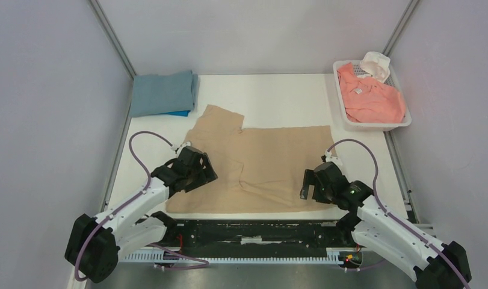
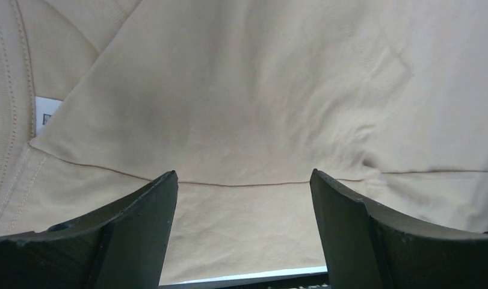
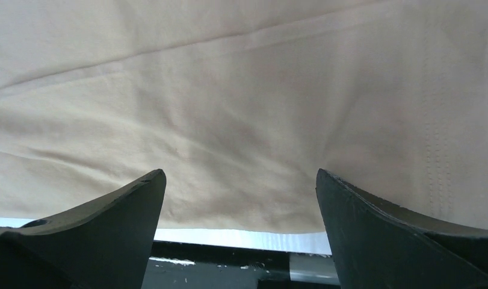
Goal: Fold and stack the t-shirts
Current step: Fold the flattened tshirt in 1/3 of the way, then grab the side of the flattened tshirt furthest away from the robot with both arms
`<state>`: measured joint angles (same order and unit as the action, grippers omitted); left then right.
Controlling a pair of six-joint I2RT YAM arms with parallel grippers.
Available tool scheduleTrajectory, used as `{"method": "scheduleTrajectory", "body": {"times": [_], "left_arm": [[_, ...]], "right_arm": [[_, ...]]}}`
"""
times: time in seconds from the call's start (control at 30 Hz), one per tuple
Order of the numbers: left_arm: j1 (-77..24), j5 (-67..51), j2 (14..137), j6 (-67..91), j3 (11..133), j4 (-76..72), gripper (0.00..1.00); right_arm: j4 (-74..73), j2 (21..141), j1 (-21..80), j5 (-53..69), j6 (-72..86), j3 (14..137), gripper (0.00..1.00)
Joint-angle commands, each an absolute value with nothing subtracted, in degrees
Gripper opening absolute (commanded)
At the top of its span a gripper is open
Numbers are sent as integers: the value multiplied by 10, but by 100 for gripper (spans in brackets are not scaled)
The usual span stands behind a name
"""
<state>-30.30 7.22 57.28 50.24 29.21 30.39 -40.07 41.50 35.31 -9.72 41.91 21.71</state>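
My left gripper reaches outward and down to the corner of the tan t-shirt's far sleeve by the grey-blue t-shirt next, then closes.
A tan t-shirt lies spread flat in the middle of the table, one sleeve pointing to the far left. My left gripper hovers open over its near left part, and my right gripper hovers open over its near right part. In the left wrist view the open gripper frames tan cloth with a seam line, and a white neck label shows at the left. The right wrist view shows its open gripper above the shirt's near side edge, with the hem at the right. Neither gripper holds anything.
A folded grey-blue t-shirt lies on a bright blue one at the far left. A white perforated basket at the far right holds a salmon-pink t-shirt and a white item. A black rail runs along the near edge.
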Motion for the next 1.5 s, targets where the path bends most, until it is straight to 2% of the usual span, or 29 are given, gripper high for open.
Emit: {"method": "scheduleTrajectory", "body": {"times": [0.0,0.17,0.3,0.4,0.57,0.77,1.0,1.2,1.4,1.47], "left_arm": [[-302,89,551,474,377,306,87],[-275,99,626,418,512,279,87],[-225,79,762,374,629,239,87],[-182,10,892,342,723,225,87],[-142,48,1092,292,893,229,87],[-102,8,1290,271,1105,293,87],[-99,12,1365,243,1167,317,87],[-102,-81,1377,199,1152,328,87],[-109,-88,1384,156,1155,351,71],[-113,-77,1384,153,1155,357,62]], "right_arm": [[-370,420,355,-142,356,295,98],[-249,467,355,-251,325,344,98],[-147,500,354,-335,302,356,98],[-93,545,352,-328,276,358,98],[-100,599,320,-342,258,380,98],[-59,607,267,-257,248,352,98],[-59,621,247,-217,247,344,98],[-60,616,244,-217,253,334,98],[-61,612,241,-213,250,323,98],[-61,613,240,-213,249,320,98]]}}
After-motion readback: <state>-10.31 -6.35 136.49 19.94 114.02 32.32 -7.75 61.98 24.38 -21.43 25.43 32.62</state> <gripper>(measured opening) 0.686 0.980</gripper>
